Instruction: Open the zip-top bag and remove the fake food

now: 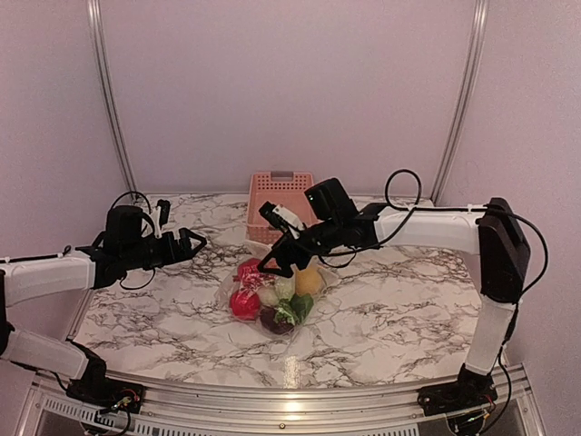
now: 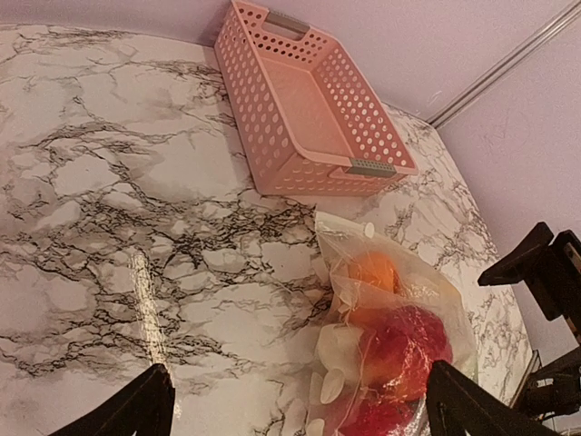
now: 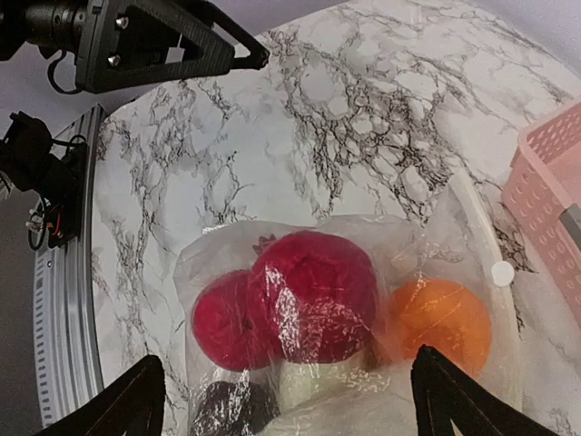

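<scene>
My left gripper should next lower across, clear of the food, to the zip strip's free corner [image 1: 252, 243] [image 2: 323, 223], which is below, to its right in the top view.
The zip-top bag [image 1: 272, 295] lies closed-looking on the marble table, clear plastic with white dots. Inside is the fake food: two red pieces [image 3: 309, 295], an orange one [image 3: 440, 327], a white one [image 3: 318, 386], a dark brown one [image 3: 227, 409] and a green leafy one [image 1: 300, 306]. My right gripper [image 1: 277, 263] hangs open just above the bag's far end, its fingers either side of the food in the right wrist view [image 3: 290, 400]. My left gripper [image 1: 198, 243] is open and empty, above the table left of the bag [image 2: 390, 309].
A pink slotted basket [image 1: 281, 195] stands empty at the back, just behind the bag; it also shows in the left wrist view [image 2: 309, 100]. Metal rail along the near table edge [image 1: 290, 400]. Walls close in behind and at both sides.
</scene>
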Controlling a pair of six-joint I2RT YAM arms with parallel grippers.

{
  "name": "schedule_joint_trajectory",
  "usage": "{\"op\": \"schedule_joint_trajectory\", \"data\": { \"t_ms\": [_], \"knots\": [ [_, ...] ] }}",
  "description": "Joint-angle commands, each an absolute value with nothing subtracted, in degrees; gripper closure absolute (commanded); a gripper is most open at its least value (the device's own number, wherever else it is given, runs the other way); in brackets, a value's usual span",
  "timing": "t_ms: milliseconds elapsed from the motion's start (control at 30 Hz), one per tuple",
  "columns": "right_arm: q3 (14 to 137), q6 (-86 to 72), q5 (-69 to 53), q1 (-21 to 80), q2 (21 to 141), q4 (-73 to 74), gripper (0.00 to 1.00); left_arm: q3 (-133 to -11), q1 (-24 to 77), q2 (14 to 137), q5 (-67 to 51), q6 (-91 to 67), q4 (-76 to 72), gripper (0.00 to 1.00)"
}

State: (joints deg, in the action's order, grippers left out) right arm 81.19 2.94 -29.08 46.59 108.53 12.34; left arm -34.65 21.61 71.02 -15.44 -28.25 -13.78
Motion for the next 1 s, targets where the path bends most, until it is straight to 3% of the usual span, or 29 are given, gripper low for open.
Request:
{"op": "schedule_joint_trajectory", "data": {
  "t_ms": [0, 133, 367, 567, 833, 967],
  "knots": [
    [71.1, -4.78, -28.15, 41.72, 98.29, 7.87, 0.08, -36.55, 24.24, 73.02, -19.78, -24.46, -15.2, 0.01],
    [58.02, -11.8, -28.95, 35.21, 89.85, 2.53, 0.02, -38.91, 24.48, 78.15, -21.44, -25.44, -15.9, 0.01],
    [43.28, -17.45, -32.35, 25.77, 83.88, -5.28, 0.01, -45.55, 25.69, 88.08, -25.65, -26.55, -18.52, 0.01],
    [40.7, -19.4, -34.04, 19.57, 89.33, -10.37, 0.05, -51.91, 26.11, 97.0, -26.88, -29.88, -22.85, 0.01],
    [42.92, -24.95, -37.84, 18.52, 101.69, -21.1, 0.11, -59.3, 26.61, 108.57, -29.13, -32.85, -24.84, 0.01],
    [45.18, -27.67, -41.36, 18.69, 106.59, -25.42, 0.14, -61.92, 26.96, 112.83, -30.29, -33.76, -25.0, 0.06]
  ]
}}
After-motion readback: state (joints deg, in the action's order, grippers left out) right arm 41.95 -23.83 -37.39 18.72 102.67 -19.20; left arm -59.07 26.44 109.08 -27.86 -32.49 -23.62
